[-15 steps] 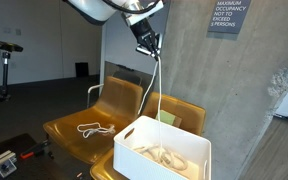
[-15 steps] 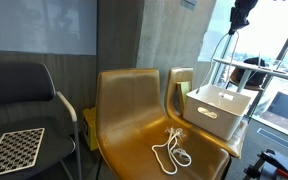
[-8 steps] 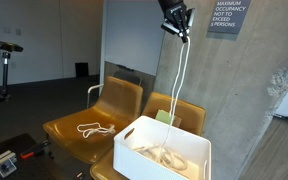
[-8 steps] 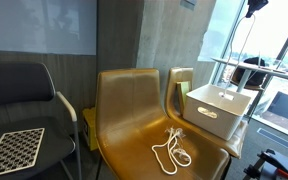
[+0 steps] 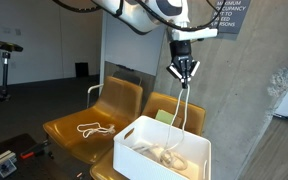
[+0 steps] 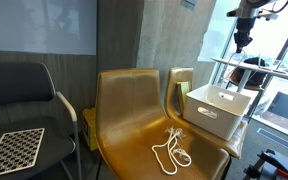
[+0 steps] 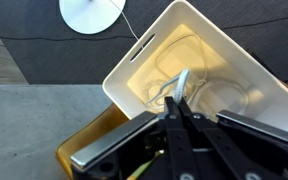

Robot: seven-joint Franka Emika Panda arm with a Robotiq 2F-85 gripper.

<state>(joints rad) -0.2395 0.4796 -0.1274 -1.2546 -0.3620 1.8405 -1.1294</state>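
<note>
The white rope's lower part already hangs among the coils, so next I should lower my gripper over the white bin's open inside and release the rope there.
My gripper [image 5: 183, 79] hangs above the white bin [image 5: 197, 150], shut on a white rope [image 5: 184, 110] that drops from its fingertips into the bin. More white rope lies coiled inside the bin [image 5: 164, 155]. In the wrist view the closed gripper [image 7: 176, 100] pinches the rope's end [image 7: 181, 80] directly over the white bin [image 7: 246, 62], with loops of rope on its floor. In an exterior view the gripper [image 6: 241, 40] is high at the right, above the bin [image 6: 220, 116]. A second white rope [image 5: 94, 128] lies on the seat of the neighbouring yellow chair.
Two yellow chairs [image 5: 76, 135] stand side by side; the bin rests on one. A concrete wall [image 5: 244, 90] rises behind. A black chair with a checkered board [image 6: 14, 150] stands further along. A round white table base [image 7: 92, 14] shows in the wrist view.
The gripper has come down from high above the bin to a lower spot over it, still holding the rope, so less rope hangs free.
</note>
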